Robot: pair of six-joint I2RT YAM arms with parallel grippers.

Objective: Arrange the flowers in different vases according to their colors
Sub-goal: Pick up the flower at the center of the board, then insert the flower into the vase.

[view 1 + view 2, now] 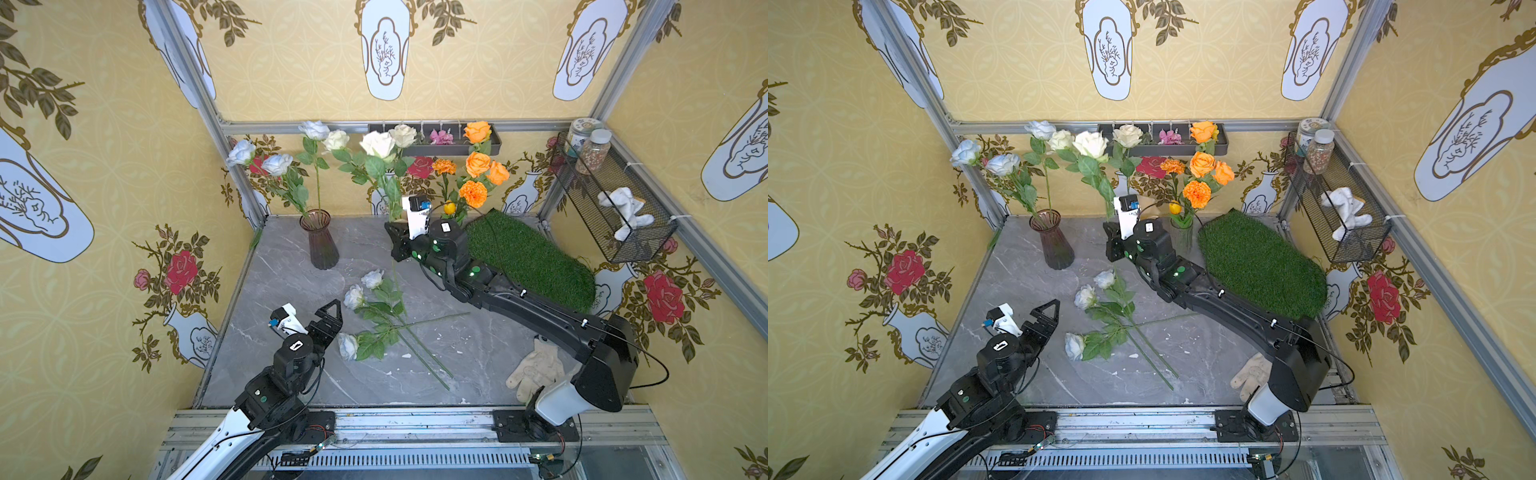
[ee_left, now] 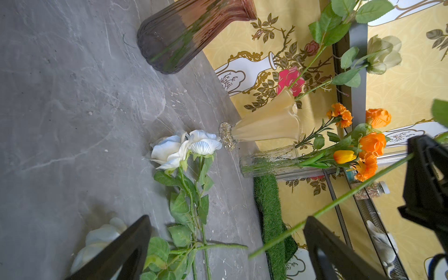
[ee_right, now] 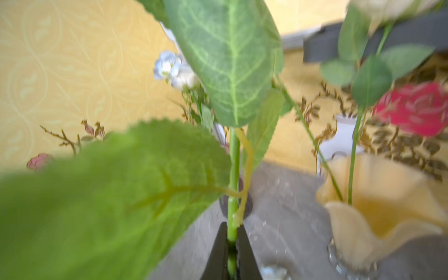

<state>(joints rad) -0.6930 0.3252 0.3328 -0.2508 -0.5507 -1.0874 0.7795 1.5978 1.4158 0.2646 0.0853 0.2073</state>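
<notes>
The right gripper lifts next, moves outward over the opening, lowers the stem in and releases it, since a matching rose stands in the cream vase's ruffled opening (image 3: 380, 205).
My right gripper (image 3: 232, 232) (image 1: 395, 239) is shut on the stem of a cream-white rose (image 1: 377, 143), held upright beside the cream ruffled vase (image 3: 378, 218) (image 2: 266, 123), which holds two stems. My left gripper (image 1: 328, 326) (image 2: 226, 220) hangs open and empty over three pale blue-white roses (image 1: 353, 296) (image 1: 1074, 345) lying on the table. The purple-brown vase (image 1: 320, 241) holds three blue-white roses (image 1: 277, 164). In the clear vase (image 1: 1181, 237) stand orange flowers (image 1: 478, 164). In both top views my right arm hides the cream vase.
A green grass mat (image 1: 532, 257) lies at the back right. A pale work glove (image 1: 536, 370) sits by the right arm's base. A wire basket (image 1: 615, 208) hangs on the right wall, and a grey tray (image 1: 453, 147) with pink blossoms hangs on the back wall.
</notes>
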